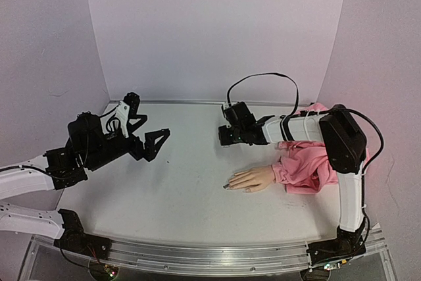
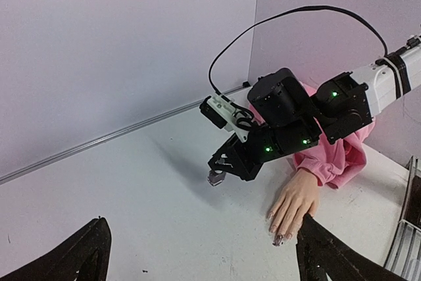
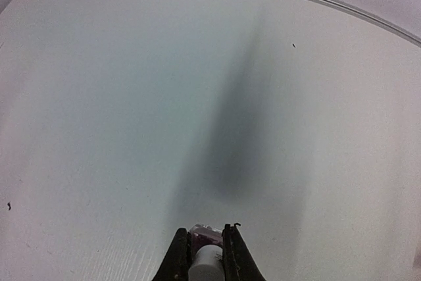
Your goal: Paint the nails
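The right gripper moves down a little to the bare tabletop behind the mannequin hand [image 1: 225,151] next and releases the polish bottle, since that spot lies below the gripper.
The mannequin hand [image 1: 253,179] lies flat on the white table, fingers pointing left, its pink sleeve [image 1: 306,166] bunched behind it. Its nails [image 2: 278,239] show in the left wrist view: one is dark-polished, the others are pale. My right gripper [image 1: 223,137] hovers behind the hand, shut on a small polish bottle [image 2: 217,177] with purple contents and its white cap [image 3: 207,262] between the fingers. My left gripper [image 1: 146,126] stands wide open at the left, holding nothing. In its own view one finger [image 2: 329,255] sits in front of the hand's near edge.
Purple walls close in the table on the left, back and right. A black cable [image 1: 263,77] loops above the right arm. A metal rail [image 1: 210,255] with the arm bases runs along the near edge.
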Controlling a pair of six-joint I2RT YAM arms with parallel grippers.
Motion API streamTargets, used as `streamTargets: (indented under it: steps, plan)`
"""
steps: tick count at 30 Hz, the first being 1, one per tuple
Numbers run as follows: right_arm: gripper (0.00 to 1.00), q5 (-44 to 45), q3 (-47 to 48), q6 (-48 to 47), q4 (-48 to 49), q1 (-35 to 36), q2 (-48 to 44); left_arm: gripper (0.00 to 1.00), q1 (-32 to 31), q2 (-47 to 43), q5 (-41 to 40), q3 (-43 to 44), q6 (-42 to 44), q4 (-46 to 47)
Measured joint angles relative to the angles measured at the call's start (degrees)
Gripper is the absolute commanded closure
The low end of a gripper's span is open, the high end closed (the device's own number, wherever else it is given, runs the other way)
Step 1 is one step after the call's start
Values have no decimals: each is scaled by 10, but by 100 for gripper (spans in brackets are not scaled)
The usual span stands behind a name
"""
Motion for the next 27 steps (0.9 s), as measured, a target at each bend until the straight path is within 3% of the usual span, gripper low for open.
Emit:
streamTargets:
  steps: [11, 14, 17, 24, 27]
  plan:
    - [92, 13, -7, 5, 32, 0, 21, 1, 0, 10, -1, 0, -12, -9]
    - [86, 14, -10, 6, 32, 0, 30, 1, 0, 11, -1, 0, -13, -9]
    - [72, 16, -12, 7, 35, 0, 31, 1, 0, 11, -1, 0, -14, -9]
    - [8, 20, -14, 16, 30, 0, 27, 0, 0, 10, -4, 0, -15, -9]
    - [2, 19, -44, 15, 10, -3, -15, 1, 0, 3, -22, 0, -15, -13]
